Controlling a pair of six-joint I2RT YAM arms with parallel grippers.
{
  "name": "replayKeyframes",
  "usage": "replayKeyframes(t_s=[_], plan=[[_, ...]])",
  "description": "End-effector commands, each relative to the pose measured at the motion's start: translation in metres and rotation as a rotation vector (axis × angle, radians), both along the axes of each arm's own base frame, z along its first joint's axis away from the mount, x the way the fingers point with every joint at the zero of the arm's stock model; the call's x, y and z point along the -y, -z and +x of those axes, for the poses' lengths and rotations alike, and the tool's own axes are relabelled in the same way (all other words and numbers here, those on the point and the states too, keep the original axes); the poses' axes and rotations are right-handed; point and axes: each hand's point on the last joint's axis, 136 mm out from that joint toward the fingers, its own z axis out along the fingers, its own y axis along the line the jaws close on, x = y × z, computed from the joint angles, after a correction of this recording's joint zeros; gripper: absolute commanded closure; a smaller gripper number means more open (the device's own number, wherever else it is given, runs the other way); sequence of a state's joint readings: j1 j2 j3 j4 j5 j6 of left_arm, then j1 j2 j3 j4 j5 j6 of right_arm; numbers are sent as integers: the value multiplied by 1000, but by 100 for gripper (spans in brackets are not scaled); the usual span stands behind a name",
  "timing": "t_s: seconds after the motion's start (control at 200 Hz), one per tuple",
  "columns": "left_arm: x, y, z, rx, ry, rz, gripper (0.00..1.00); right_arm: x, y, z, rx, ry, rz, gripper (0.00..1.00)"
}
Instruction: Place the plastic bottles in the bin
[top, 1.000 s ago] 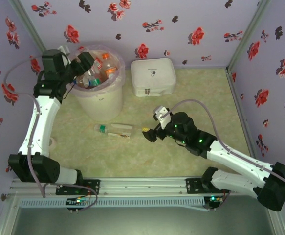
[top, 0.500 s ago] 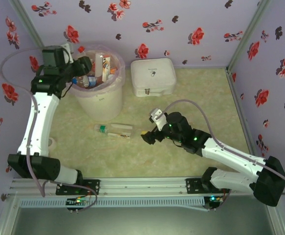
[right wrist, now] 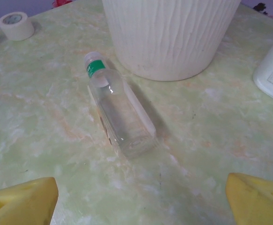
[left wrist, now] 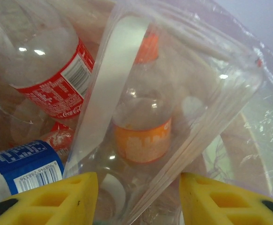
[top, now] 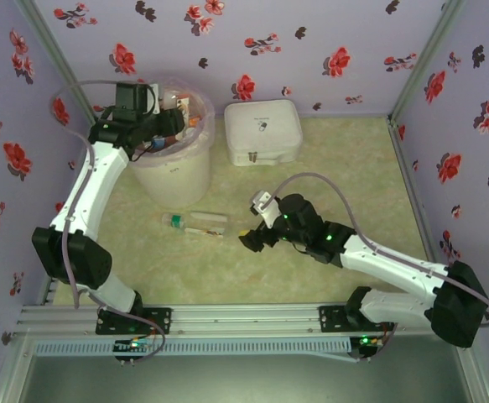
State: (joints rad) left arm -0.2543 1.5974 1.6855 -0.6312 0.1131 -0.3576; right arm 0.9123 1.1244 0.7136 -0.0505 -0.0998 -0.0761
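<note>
My right gripper moves down toward the green-banded bottle's base end (top: 222,223) (right wrist: 139,143) next, turning to match the bottle's slant, since that end is below and ahead of its fingers.
The bin (top: 173,172) is a cream bucket at the back left, lined with a clear bag (left wrist: 211,84) and holding several plastic bottles (top: 177,113). My left gripper (top: 167,126) hangs over its mouth. In the left wrist view its yellow fingers (left wrist: 56,197) stand partly apart just above a clear plastic container (left wrist: 139,197) lying in the bin with an orange-labelled bottle (left wrist: 143,136), a red-labelled one (left wrist: 42,61) and a blue-labelled one (left wrist: 26,164). A clear bottle (top: 195,222) (right wrist: 120,112) with a clear cap and a green band round its neck lies on the table. My right gripper (top: 248,238) (right wrist: 141,201) is open, low and just right of it.
A flat white case (top: 262,132) (right wrist: 272,65) sits right of the bin (right wrist: 173,37). A tape roll (right wrist: 16,24) lies at the far left of the table. Flowered walls close in the back and both sides.
My left gripper has swung right across the bin's mouth and its jaws have narrowed. My right gripper has slid left toward the bottle lying on the table.
</note>
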Motion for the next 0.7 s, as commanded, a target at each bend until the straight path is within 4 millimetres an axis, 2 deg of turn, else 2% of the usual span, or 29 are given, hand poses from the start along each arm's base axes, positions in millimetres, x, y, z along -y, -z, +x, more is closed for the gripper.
replayKeyframes(t_s=[0.0, 0.14, 0.23, 0.375, 0.495, 0.695], plan=[[16, 6, -5, 0, 39, -58, 53, -18, -3, -6, 51, -109, 2, 8], [39, 11, -13, -18, 93, -86, 54, -40, 18, -5, 133, -256, -43, 6], [41, 5, -18, -9, 102, -85, 53, -56, 30, 2, 213, -323, -51, 5], [27, -31, -26, 65, 70, -75, 49, -86, 48, 8, 202, -413, -49, 4], [11, -55, -37, 98, 51, -37, 39, -104, 68, 14, 171, -446, -46, 4], [-26, -89, -62, 160, -14, 6, 28, -116, 96, 27, 152, -431, -78, 4]])
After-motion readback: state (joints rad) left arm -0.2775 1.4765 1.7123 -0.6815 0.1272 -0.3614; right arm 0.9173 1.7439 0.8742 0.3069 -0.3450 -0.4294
